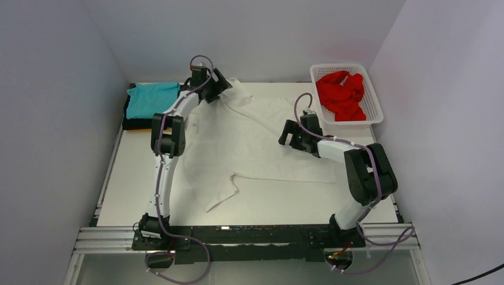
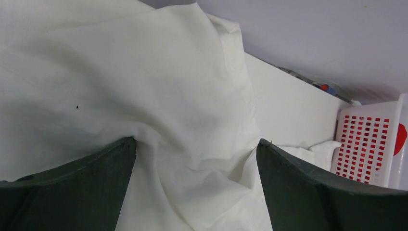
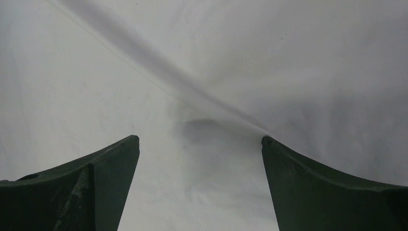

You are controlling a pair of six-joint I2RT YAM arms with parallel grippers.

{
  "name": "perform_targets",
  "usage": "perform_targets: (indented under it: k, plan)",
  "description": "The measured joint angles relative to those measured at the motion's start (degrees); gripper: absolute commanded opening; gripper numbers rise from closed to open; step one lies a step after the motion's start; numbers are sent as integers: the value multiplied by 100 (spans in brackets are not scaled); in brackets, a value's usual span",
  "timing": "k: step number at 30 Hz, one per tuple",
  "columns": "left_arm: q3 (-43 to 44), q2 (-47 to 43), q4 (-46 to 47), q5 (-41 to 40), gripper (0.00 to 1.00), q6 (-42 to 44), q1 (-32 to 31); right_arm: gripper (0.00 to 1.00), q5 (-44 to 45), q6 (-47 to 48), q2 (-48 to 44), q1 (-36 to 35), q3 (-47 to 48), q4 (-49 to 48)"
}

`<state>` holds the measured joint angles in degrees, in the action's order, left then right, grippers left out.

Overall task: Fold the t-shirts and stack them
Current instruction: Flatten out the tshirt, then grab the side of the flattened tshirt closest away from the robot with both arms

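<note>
I will next move my left gripper back across the white t-shirt (image 1: 261, 142) to the trailing sleeve's near corner (image 1: 208, 209) and close it there, because that corner of the sleeve sticks out onto the bare table.
The large white t-shirt (image 1: 261, 142) lies spread over the middle of the table, one sleeve (image 1: 221, 193) trailing toward the front. My left gripper (image 1: 223, 89) is at the shirt's far left corner. In the left wrist view the left gripper (image 2: 197, 144) is open, with bunched white fabric (image 2: 192, 96) lying between its jaws. My right gripper (image 1: 285, 138) is low over the shirt's right half. In the right wrist view the right gripper (image 3: 200, 139) is open, down on white cloth (image 3: 96, 86) with a crease running to one fingertip. A teal shirt (image 1: 153, 98) tops a folded stack over a black one (image 1: 135, 123).
A white lattice basket (image 1: 375, 101) at the back right holds the crumpled red shirt (image 1: 340, 95); the basket also shows in the left wrist view (image 2: 370, 149). A yellow-orange edge (image 1: 142, 130) peeks from under the stack. Walls close in on three sides.
</note>
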<state>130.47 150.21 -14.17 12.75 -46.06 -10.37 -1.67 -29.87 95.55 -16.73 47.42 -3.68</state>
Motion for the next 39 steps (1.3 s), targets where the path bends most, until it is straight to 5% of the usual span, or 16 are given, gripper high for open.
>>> perform_targets:
  k: [7, 15, 23, 32, 39]
  plan:
    - [-254, -142, 229, 155, 99, 74, 92, 100, 24, 37, 2, 107, 442, 219]
    - [-2636, -2664, -245, 0, 99, 1086, -114, 100, 608, 4, -1596, 122, 282, 660]
    - [-6194, -6885, -188, -968, 99, 1397, -1781, 100, 1091, -304, -2896, 424, -610, 1290]
    - [-8859, -8264, -1808, -1971, 93, 380, -3652, 100, 1084, -374, -3331, 557, -1165, 1764]
    - [-9927, -9412, -2522, -2197, 78, -492, -4057, 100, 1182, -382, -3379, 640, -1193, 1779]
